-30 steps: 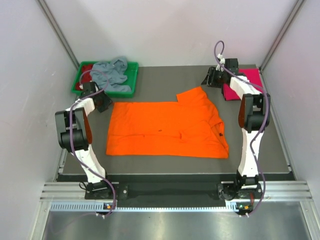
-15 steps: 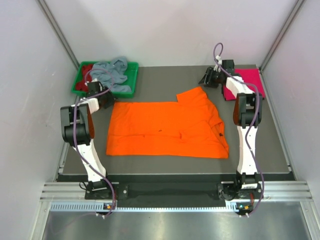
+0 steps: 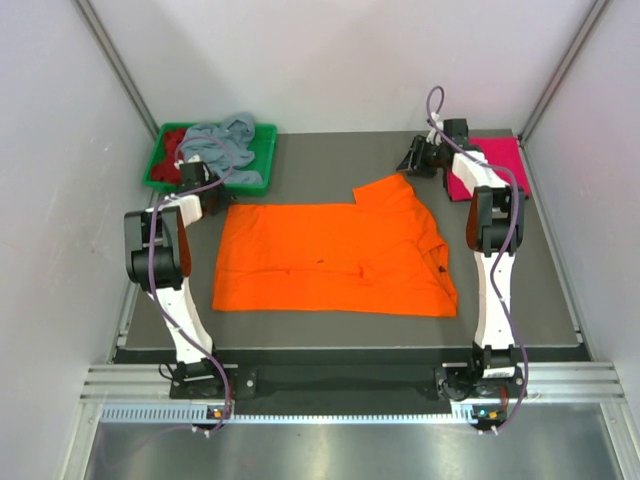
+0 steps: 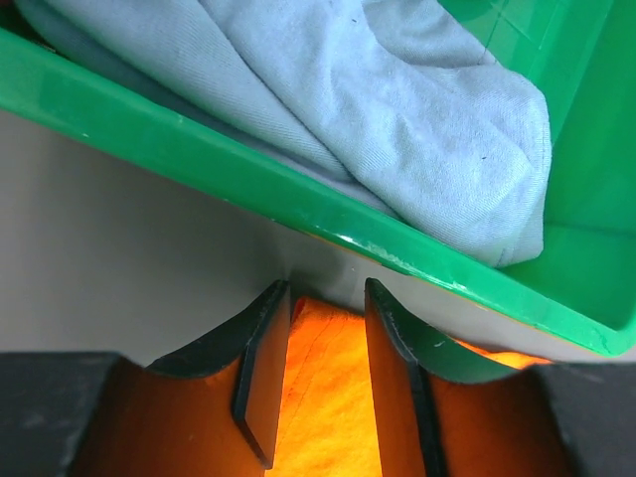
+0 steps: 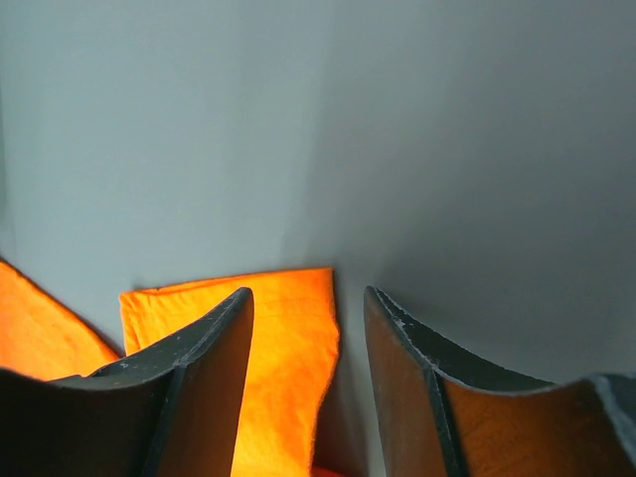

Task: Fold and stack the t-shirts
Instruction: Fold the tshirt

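The orange corner is between my right gripper's open fingers. My right gripper will stay almost where it is and close its fingers onto the sleeve's far corner (image 3: 402, 177) (image 5: 320, 285).
A bright orange t-shirt (image 3: 330, 255) lies spread flat mid-table, one sleeve sticking out at its far right. My left gripper (image 3: 205, 187) is at its far left corner beside the green tray. In the left wrist view the left gripper (image 4: 326, 298) stands open, its fingers straddling the orange t-shirt (image 4: 328, 397) without pinching it. My right gripper (image 3: 413, 160) is at the far right sleeve. In the right wrist view it (image 5: 306, 298) is open around the sleeve's corner (image 5: 278, 378). A magenta t-shirt (image 3: 495, 165) lies folded at the far right.
The green tray (image 3: 255, 160) at the far left holds a crumpled grey-blue t-shirt (image 3: 220, 142) and a dark red one (image 3: 172, 140). Its rim (image 4: 298, 189) runs just beyond my left fingertips. White walls close in the left, right and far sides.
My left gripper has moved a little farther away, up to the shirt's far left corner by the tray, and its jaws have narrowed. The right gripper has edged slightly left. The shirt has not moved.
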{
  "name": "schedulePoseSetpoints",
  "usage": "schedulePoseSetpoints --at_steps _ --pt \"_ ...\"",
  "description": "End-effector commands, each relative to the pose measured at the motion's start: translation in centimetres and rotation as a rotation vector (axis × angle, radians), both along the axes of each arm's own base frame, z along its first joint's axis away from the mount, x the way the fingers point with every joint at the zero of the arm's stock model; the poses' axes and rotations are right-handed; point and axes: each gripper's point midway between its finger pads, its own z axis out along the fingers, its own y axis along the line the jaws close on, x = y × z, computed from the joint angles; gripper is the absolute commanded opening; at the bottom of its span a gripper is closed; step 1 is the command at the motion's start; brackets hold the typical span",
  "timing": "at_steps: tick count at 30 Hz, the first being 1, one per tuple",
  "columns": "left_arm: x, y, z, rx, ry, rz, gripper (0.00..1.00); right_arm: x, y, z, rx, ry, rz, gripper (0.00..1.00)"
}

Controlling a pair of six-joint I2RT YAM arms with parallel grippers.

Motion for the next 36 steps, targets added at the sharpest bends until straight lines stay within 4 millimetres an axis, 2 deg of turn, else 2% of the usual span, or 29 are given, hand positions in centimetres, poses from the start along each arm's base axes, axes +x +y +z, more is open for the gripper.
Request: schedulePoseSetpoints --at_steps 1,8,11,15,21,25,27,29,31,36 --pt "-1.4 0.1 -1.1 0.038 0.055 -0.007 0.41 -0.7 0.6 -1.2 -0.022 0.033 0.04 0.49" --pt "-1.7 -0.1 -0.6 0.019 0.084 -0.006 0.34 -1.2 0.6 -1.5 -0.025 0.045 0.064 0.48" --pt "-1.6 -0.3 0.2 0.013 0.067 -0.008 0.31 -1.4 0.8 -1.5 -0.026 0.047 0.073 0.48" --pt "-1.4 -0.3 0.8 0.017 0.069 -0.014 0.22 -1.6 0.9 -1.6 -0.027 0.055 0.08 0.48" --pt "-1.3 -0.5 1.1 0.005 0.081 -0.019 0.15 -1.5 1.5 -1.7 -0.032 0.054 0.096 0.47" --pt "-1.1 -0.8 1.2 -0.022 0.078 -0.021 0.06 -1.6 1.6 -1.7 -0.032 0.058 0.096 0.44" --pt "-1.0 -1.0 1.2 -0.032 0.085 -0.02 0.0 -1.4 1.4 -1.7 -0.036 0.053 0.09 0.38" --pt "-1.0 -1.1 1.3 -0.042 0.091 -0.02 0.0 -1.3 1.2 -1.6 -0.046 0.05 0.081 0.3" --pt "-1.1 -1.3 1.4 -0.047 0.093 -0.028 0.0 -1.2 1.3 -1.5 -0.046 0.046 0.079 0.26" --pt "-1.3 -1.3 1.6 -0.05 0.098 -0.033 0.0 -0.9 1.3 -1.3 -0.046 0.039 0.07 0.05"
